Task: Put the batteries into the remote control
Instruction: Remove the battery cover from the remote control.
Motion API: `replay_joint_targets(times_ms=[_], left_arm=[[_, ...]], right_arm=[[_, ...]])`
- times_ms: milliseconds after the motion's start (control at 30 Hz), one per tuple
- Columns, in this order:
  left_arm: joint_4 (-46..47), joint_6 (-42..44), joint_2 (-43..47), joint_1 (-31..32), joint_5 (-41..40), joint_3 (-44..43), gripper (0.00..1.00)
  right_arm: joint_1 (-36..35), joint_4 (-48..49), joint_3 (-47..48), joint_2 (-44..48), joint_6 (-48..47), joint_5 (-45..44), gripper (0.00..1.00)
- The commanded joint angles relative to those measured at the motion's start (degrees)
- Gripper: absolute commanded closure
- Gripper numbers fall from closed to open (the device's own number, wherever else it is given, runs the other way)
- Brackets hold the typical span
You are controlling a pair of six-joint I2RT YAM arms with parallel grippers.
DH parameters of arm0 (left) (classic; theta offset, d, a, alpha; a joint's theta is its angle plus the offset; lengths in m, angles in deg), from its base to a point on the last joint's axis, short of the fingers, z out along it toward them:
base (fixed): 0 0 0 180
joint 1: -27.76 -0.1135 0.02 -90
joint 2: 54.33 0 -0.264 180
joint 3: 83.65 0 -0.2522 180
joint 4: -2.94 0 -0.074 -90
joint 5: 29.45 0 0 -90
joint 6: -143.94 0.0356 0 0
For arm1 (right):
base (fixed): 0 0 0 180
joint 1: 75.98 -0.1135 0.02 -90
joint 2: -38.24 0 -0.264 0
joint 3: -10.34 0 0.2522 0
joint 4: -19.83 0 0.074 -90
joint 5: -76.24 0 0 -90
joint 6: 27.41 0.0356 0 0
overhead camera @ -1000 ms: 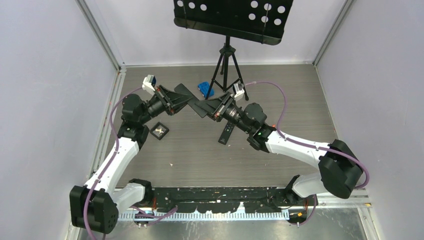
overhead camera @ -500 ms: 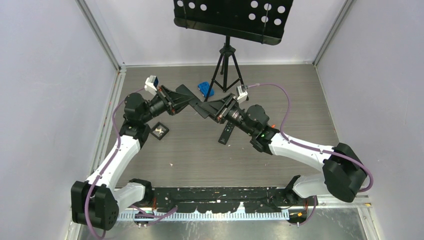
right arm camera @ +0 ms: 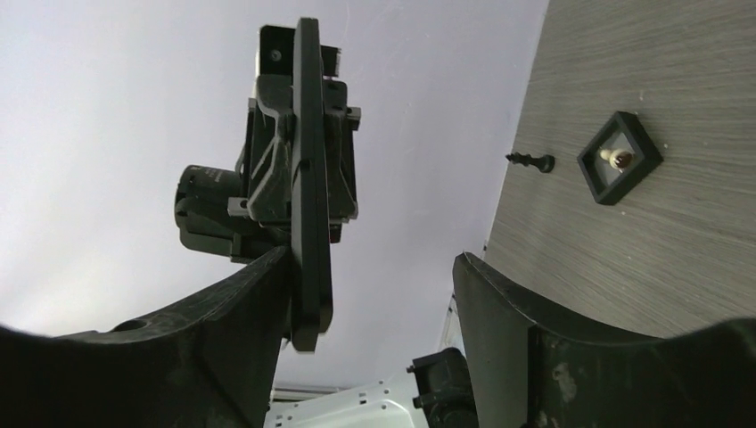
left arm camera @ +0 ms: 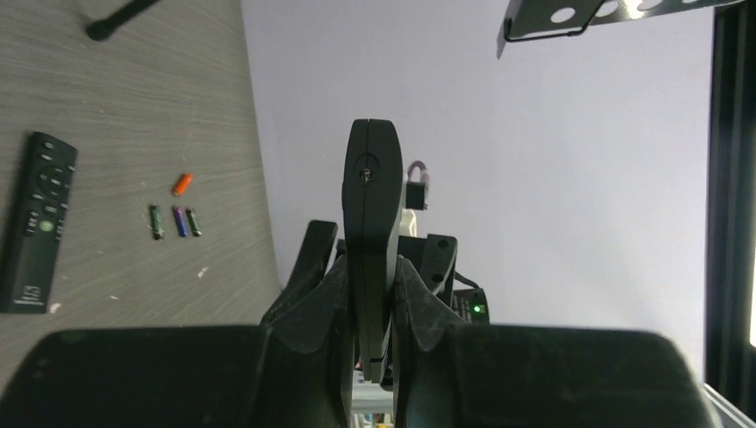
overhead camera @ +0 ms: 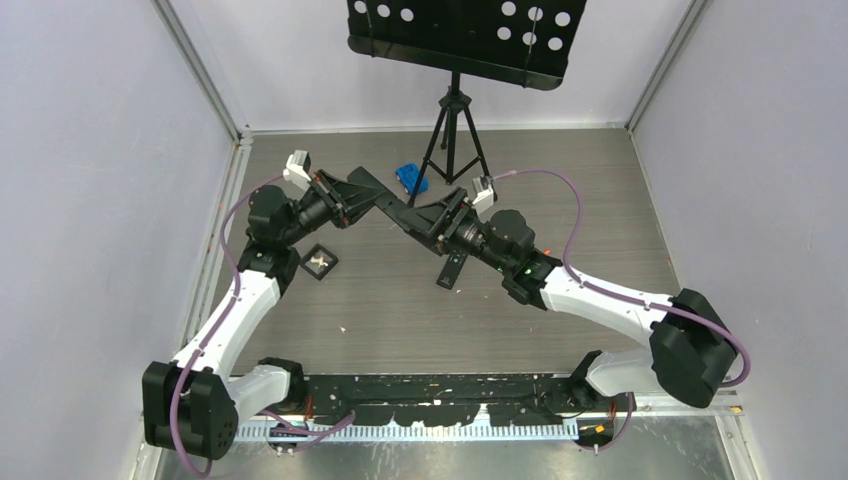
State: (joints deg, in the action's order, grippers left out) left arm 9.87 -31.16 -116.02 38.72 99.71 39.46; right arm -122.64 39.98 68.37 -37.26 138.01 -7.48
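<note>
The loose end of the remote control is between my right gripper's fingers, so my right gripper needs to stay almost where it is and close on the battery cover at that end next.
My left gripper is shut on the remote control, a slim black bar seen edge-on and held in the air. From above, the remote control spans between the left gripper and the right gripper. In the right wrist view my right gripper is open. The remote control lies against one of its fingers, well apart from the other. The batteries lie on the table: an orange one, a purple one and two dark green ones.
A second black remote with buttons lies on the table under the right arm, also seen in the left wrist view. A small square black tray, a blue object, a tripod stand and a black chess piece are nearby.
The right gripper's jaws have spread apart and let go of the remote control's end. The left gripper stays shut on it and has shifted slightly.
</note>
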Motion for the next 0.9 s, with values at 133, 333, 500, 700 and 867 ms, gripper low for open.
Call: replay_joint_targets(times_ms=[133,333,500,700,867], left_arm=[[-2.4,7.3,1.2,-0.7,-3.7,-1.9,1.00],[-3.2,9.3,1.0,-0.7,-2.8,-1.6,1.00],[-4.6,10.9,1.0,-0.7,-1.9,-1.7,1.00],[-9.2,15.5,1.4,-0.7,-2.4,-2.3,1.00],[-13.2,20.3,1.2,-0.7,-2.9,-2.9,1.00]], right_arm=[[-0.2,-6.1,0.5,4.4,-1.0,1.7,0.30],[-0.2,-8.2,0.5,4.9,-0.4,1.0,0.45],[-0.2,-7.9,1.0,4.0,0.2,1.0,0.57],[-0.2,-7.2,1.0,4.0,0.2,0.2,0.72],[-0.2,-7.3,1.3,4.0,-0.4,-0.7,0.84]])
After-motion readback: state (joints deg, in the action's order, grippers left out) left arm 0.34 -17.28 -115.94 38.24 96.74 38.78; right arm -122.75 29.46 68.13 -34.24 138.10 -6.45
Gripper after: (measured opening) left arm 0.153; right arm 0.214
